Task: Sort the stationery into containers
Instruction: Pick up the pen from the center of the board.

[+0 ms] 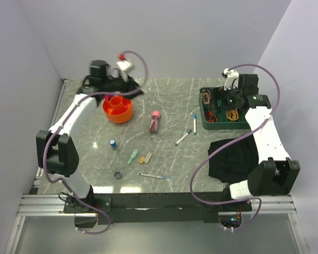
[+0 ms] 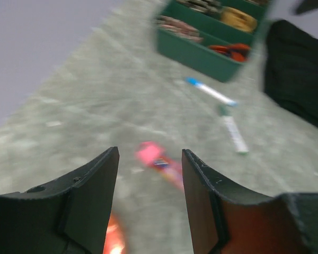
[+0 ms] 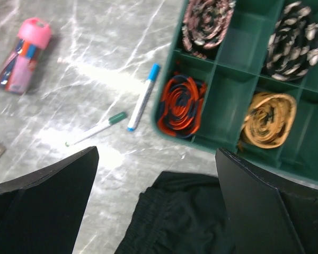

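Note:
Next, my empty left gripper will move past the pink tube (image 1: 155, 121) and down onto the green-tipped pen's body (image 1: 187, 134) beside its green cap.
The orange pot (image 1: 117, 109) stands at the back left, and my left gripper (image 1: 118, 94) is high above the table near it. In the left wrist view that gripper (image 2: 150, 151) is open with nothing between its fingers, and an orange blur of the pot (image 2: 114, 238) shows below. A pink tube (image 1: 155, 121) (image 2: 153, 157) (image 3: 22, 55) lies mid-table. Right of it lie two white pens, one blue-capped (image 1: 195, 124) (image 3: 143, 98) and one green-tipped (image 1: 183, 138) (image 3: 95, 128). A blue cylinder (image 1: 113, 143), green clip (image 1: 133, 156), yellow eraser (image 1: 145, 157) and thin pen (image 1: 155, 175) lie nearer. My right gripper (image 3: 156, 151) is wide open and holds nothing.
A green divided tray (image 1: 209, 108) (image 3: 222, 95) of coiled bands sits at the back right, under the right wrist. A black cloth (image 1: 236, 156) (image 3: 185, 222) lies in front of it. A small black round piece (image 1: 117, 175) lies near the front.

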